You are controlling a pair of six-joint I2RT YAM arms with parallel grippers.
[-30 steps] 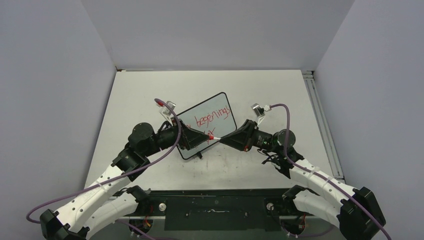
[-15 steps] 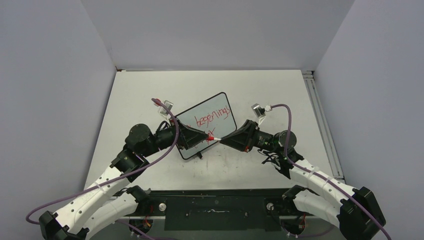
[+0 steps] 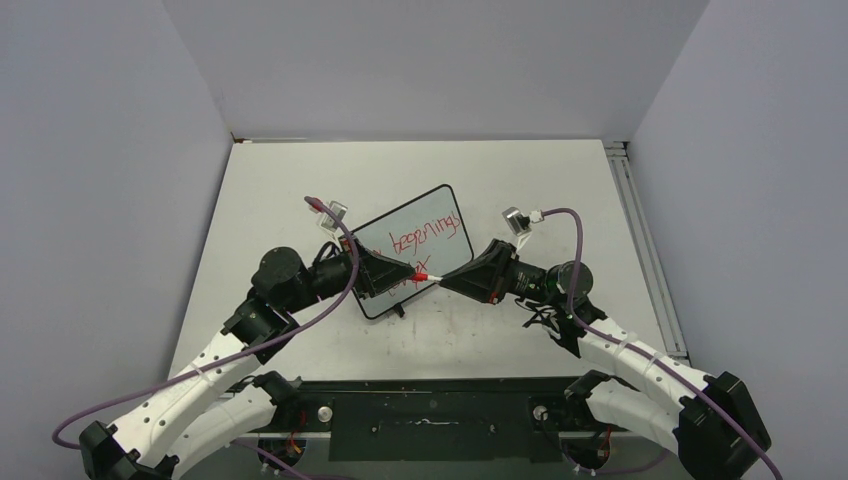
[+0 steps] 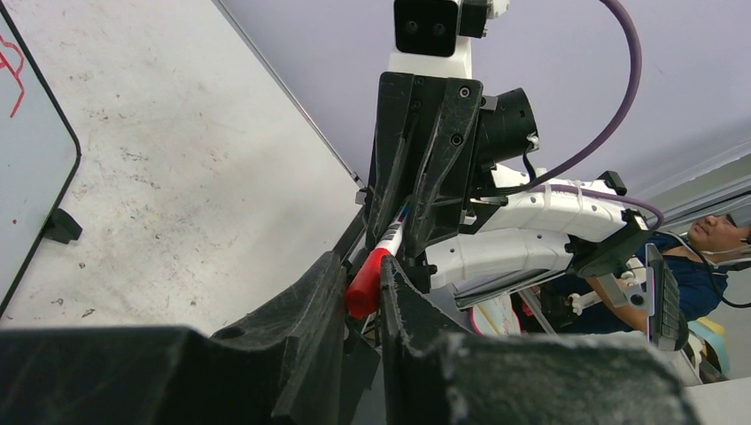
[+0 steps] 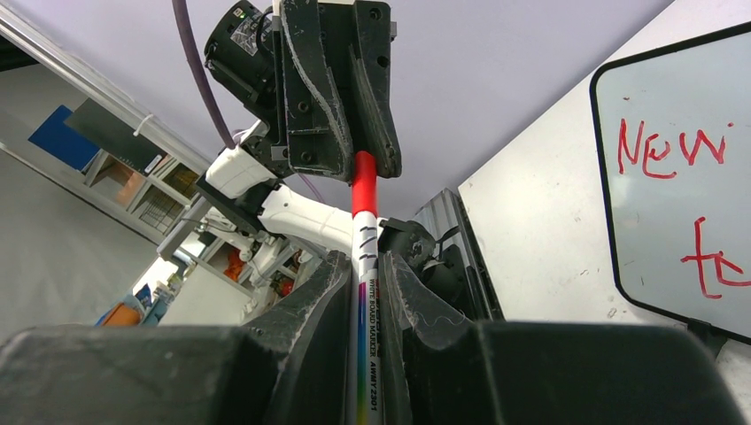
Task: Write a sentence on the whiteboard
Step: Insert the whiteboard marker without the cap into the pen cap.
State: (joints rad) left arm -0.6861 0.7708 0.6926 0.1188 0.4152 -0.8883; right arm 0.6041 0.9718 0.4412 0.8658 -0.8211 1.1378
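I will swing my right gripper down toward the right in the top view next and release the marker on the tabletop beside the whiteboard, since the cap joins the marker's body (image 5: 366, 292).
The whiteboard (image 3: 425, 215) lies tilted at the table's middle, with the red sentence (image 3: 428, 238) in two lines. In the right wrist view the board (image 5: 673, 212) shows "New" (image 5: 669, 150) above a partial second line. Both grippers meet over the board's near edge. My left gripper (image 3: 410, 271) is shut on the red cap (image 4: 365, 283) of a marker. My right gripper (image 3: 446, 280) is shut on the marker's white barrel (image 5: 366, 292). The cap (image 5: 363, 190) still joins the barrel. The rest of the second line is hidden under the grippers.
The scuffed white tabletop (image 3: 540, 180) has grey walls at the back and both sides. A metal rail (image 3: 640, 230) runs along the right edge. The board's black foot (image 4: 60, 226) stands near its corner. Purple cables loop above both wrists.
The left arm has shifted slightly to the left. Both grippers stay shut on the marker at the same spot over the board.
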